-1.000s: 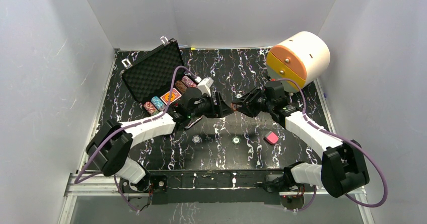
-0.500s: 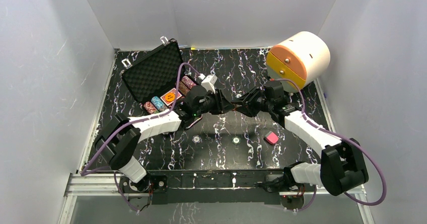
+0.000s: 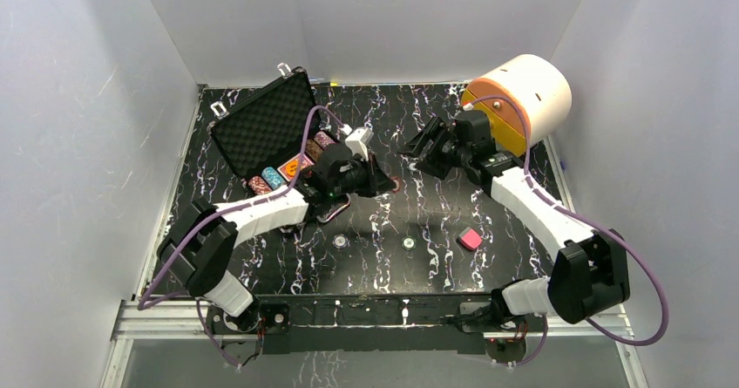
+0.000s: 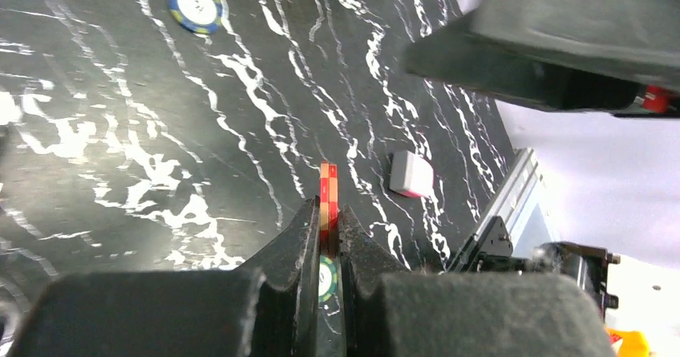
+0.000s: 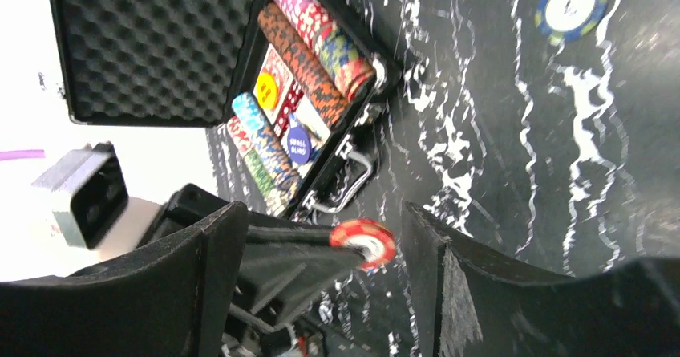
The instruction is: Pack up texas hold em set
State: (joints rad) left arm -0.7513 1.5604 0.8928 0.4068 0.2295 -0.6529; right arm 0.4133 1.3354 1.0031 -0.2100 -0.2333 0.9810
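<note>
The handle-side end of the farthest chip row gets my left gripper next, which swings outward, tips downward there and releases, as the red chip it holds is still outside the case [image 3: 261, 126] now.
The black case [image 3: 261, 126] lies open at the back left, foam lid up, with rows of multicolour chips [image 3: 296, 166] in its tray. The right wrist view shows the same case [image 5: 152, 52] and chip rows [image 5: 309, 48]. My left gripper [image 3: 383, 183] is shut on a red chip [image 4: 325, 192], held on edge above the table just right of the case. That red chip [image 5: 365, 243] also shows in the right wrist view, sticking out of the left fingers [image 5: 289, 253]. My right gripper [image 3: 420, 148] stands open, apart from the chip, further back and right.
Two loose chips [image 3: 340, 241] [image 3: 408, 243] lie on the marbled table near the front. A pink block [image 3: 470, 239] sits to their right. A large cream-and-orange cylinder [image 3: 523, 96] stands at the back right, close behind the right arm.
The left gripper has shut on the red chip that the right gripper held. The right gripper has opened and drawn away straight to the back.
</note>
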